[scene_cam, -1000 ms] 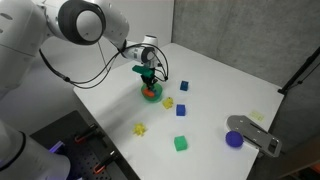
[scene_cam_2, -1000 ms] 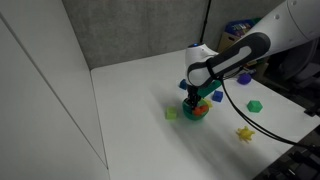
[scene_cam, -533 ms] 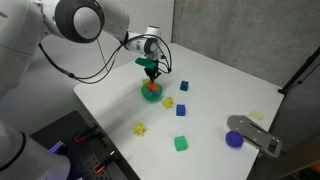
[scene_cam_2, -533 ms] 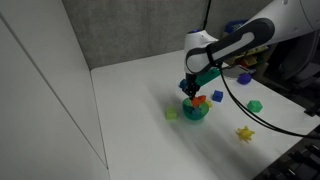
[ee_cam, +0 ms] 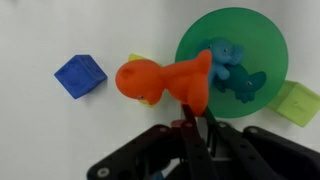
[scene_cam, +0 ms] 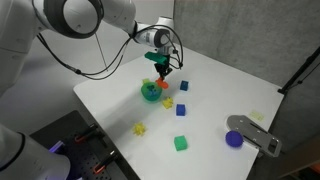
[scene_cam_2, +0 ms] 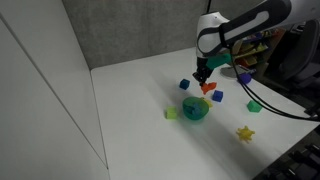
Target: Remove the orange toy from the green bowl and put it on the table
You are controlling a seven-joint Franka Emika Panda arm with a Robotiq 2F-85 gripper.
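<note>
The gripper moves sideways away over the open table [scene_cam: 179, 98] [ee_cam: 113, 115] beside the yellow toy next, since the orange toy hangs by the rim of the green bowl.
My gripper [ee_cam: 191, 108] is shut on the orange toy [ee_cam: 163, 82] and holds it in the air, above the white table [scene_cam: 215, 90] and just beside the green bowl [ee_cam: 262, 35]. In both exterior views the gripper [scene_cam: 162, 66] [scene_cam_2: 204, 76] hangs above and to one side of the bowl [scene_cam: 150, 92] [scene_cam_2: 195, 110], with the orange toy [scene_cam: 163, 72] [scene_cam_2: 206, 87] at its tips. A teal toy [ee_cam: 233, 68] lies in the bowl.
A blue cube [ee_cam: 80, 75] and a pale green cube [ee_cam: 296, 103] lie near the bowl. One more blue cube [scene_cam: 181, 111], yellow toys [scene_cam: 140, 128], a green cube [scene_cam: 181, 144], a purple round piece [scene_cam: 234, 140] and a grey object [scene_cam: 256, 134] are spread over the table.
The gripper has risen out of the bowl with the orange toy and moved sideways, away from the bowl towards the blue cube.
</note>
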